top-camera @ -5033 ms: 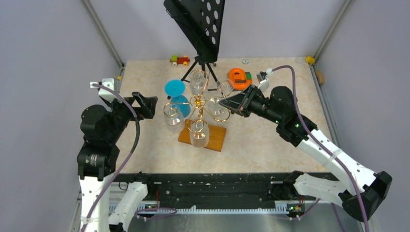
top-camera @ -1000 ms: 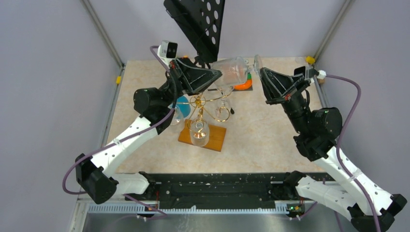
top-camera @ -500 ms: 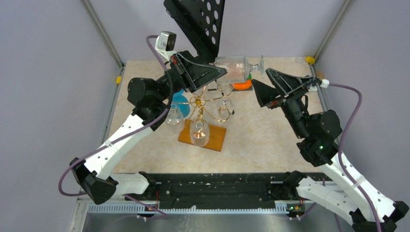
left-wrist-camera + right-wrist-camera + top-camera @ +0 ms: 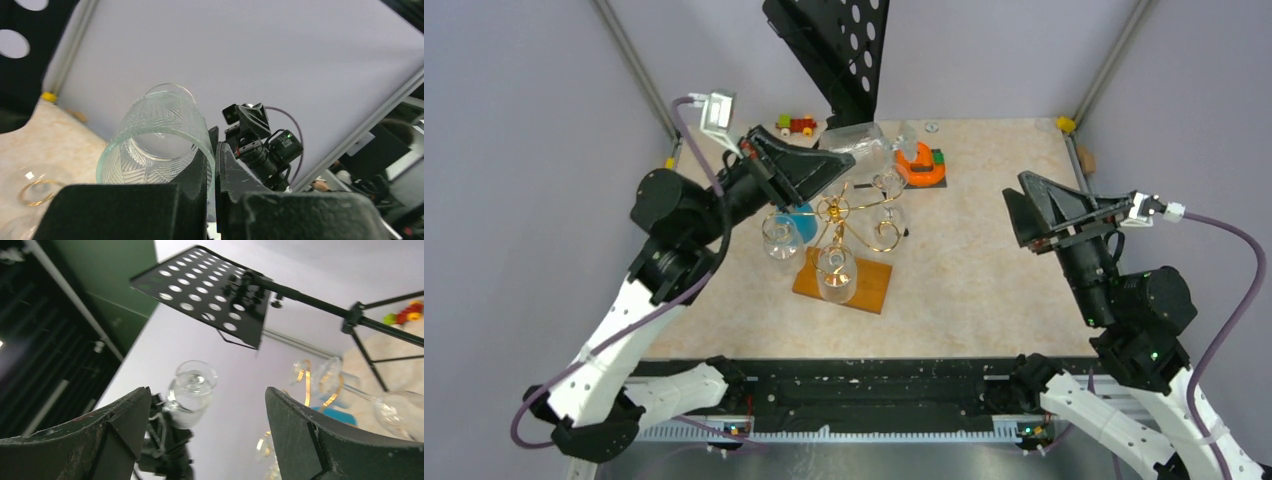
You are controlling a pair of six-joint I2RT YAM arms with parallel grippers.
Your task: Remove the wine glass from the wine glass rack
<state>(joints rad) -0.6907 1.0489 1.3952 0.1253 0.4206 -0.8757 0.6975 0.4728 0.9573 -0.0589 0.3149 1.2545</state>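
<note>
The glass lies sideways, so my left gripper moves down and to the left in the top view next, tilting down over bare tabletop beside the rack.
In the top view my left gripper [image 4: 842,162] is shut on the rim of a clear ribbed wine glass [image 4: 866,138], which lies sideways in the air behind the wine glass rack [image 4: 844,212]. The left wrist view shows the glass bowl [image 4: 152,137] with its rim pinched between the two fingers [image 4: 200,175]. The rack is a gold wire tree on an orange-brown base [image 4: 869,290], with other glasses [image 4: 835,270] hanging on it. My right gripper [image 4: 1016,216] is open and empty, well to the right of the rack. Between its spread fingers [image 4: 125,422] I see the held glass [image 4: 192,387] far off.
A black perforated music stand [image 4: 829,45] on a tripod rises behind the rack. An orange object [image 4: 921,163] lies to the rack's right rear, a toy train [image 4: 796,124] at the back edge, and a blue round object [image 4: 802,222] sits left of the rack.
The right gripper has opened, let go of the glass's foot end and pulled back to the right. The left arm has swung right and higher, and its gripper has closed on the glass.
</note>
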